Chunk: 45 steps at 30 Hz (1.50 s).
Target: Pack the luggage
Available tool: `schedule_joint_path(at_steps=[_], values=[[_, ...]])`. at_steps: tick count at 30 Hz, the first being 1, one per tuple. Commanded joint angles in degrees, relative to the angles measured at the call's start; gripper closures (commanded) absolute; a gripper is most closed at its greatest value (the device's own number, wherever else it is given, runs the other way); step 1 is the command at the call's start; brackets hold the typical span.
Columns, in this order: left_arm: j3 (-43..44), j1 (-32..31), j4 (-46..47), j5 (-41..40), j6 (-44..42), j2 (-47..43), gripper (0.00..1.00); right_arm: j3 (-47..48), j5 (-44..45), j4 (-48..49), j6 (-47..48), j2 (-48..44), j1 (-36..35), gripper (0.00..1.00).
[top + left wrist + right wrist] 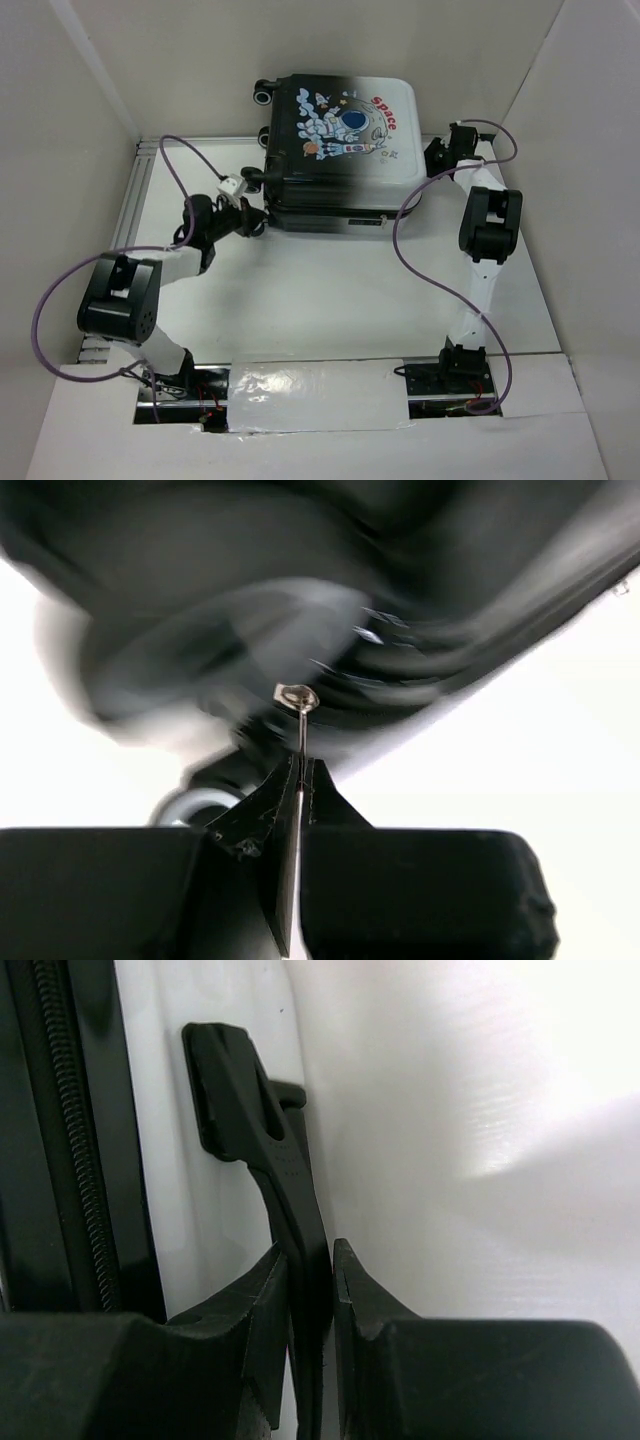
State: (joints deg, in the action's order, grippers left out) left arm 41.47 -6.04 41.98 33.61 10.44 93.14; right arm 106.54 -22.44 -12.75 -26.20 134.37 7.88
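Observation:
My left gripper should move along the luggage's near side to the silver plate (pixel 368 221) next and release there, because the zipper pull is still at the wheel end.
The luggage (pixel 335 150) lies flat at the back of the table, lid down and astronaut print facing up. My left gripper (pixel 250 212) is at its near left corner. In the left wrist view, that gripper (pixel 302 768) is shut on a thin metal zipper pull (pixel 299 708), with the blurred dark shell (pixel 300 570) behind it. My right gripper (pixel 440 157) is at the right side of the luggage. In the right wrist view, this gripper (pixel 312 1260) is shut on the black side handle (pixel 262 1130), beside the white shell (pixel 180 1190) and the zipper teeth (pixel 75 1160).
White walls enclose the table (pixel 330 300) on the left, back and right. A metal rail (pixel 130 200) runs along the left edge. Purple cables (pixel 405 225) loop off both arms. The luggage's black wheels (pixel 263 95) point to the back left.

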Motion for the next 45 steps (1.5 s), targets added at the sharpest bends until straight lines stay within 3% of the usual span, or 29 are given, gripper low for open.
schedule_joint_path(at_steps=[1, 4, 7, 14, 20, 23, 27, 33, 45], values=[[-5.51, -8.34, 2.74, -6.86, -2.97, -7.51, 1.0, -6.34, 7.4, -7.46, -6.32, 1.34, -0.32, 1.0], [-8.78, -12.05, 3.46, -10.13, -3.58, -11.3, 1.0, -7.83, 9.25, -6.14, -8.51, -0.15, -1.55, 1.0], [-7.29, -16.62, -2.94, -12.33, -4.1, -12.45, 1.0, -8.36, 9.25, -6.14, -9.14, -1.29, -2.86, 1.0], [-3.86, -29.52, -6.81, -28.11, -1.3, -13.25, 1.0, -15.74, 8.64, -3.08, -8.61, -6.65, -5.42, 1.0], [4.66, -41.4, -10.16, -38.87, 3.61, -5.18, 1.0, -24.0, 8.64, -0.34, -7.56, -10.17, -9.02, 1.0], [5.2, -44.22, -7.97, -40.63, 6.87, -2.63, 1.0, -25.94, 7.06, 0.98, -7.55, -10.7, -9.02, 1.0], [8.79, -49.49, -9.89, -48.69, 7.49, 0.27, 1.0, -27.18, 5.92, 1.67, -7.55, -11.93, -9.02, 1.0], [13.28, -53.8, -11.13, -57.59, 8.02, 2.92, 1.0, -27.18, 4.77, 1.68, -7.55, -12.99, -9.55, 1.0], [18.81, -55.47, -12.61, -55.92, 9.87, 8.71, 1.0, -30.95, 3.72, 2.82, -7.55, -15.97, -10.08, 1.0]])
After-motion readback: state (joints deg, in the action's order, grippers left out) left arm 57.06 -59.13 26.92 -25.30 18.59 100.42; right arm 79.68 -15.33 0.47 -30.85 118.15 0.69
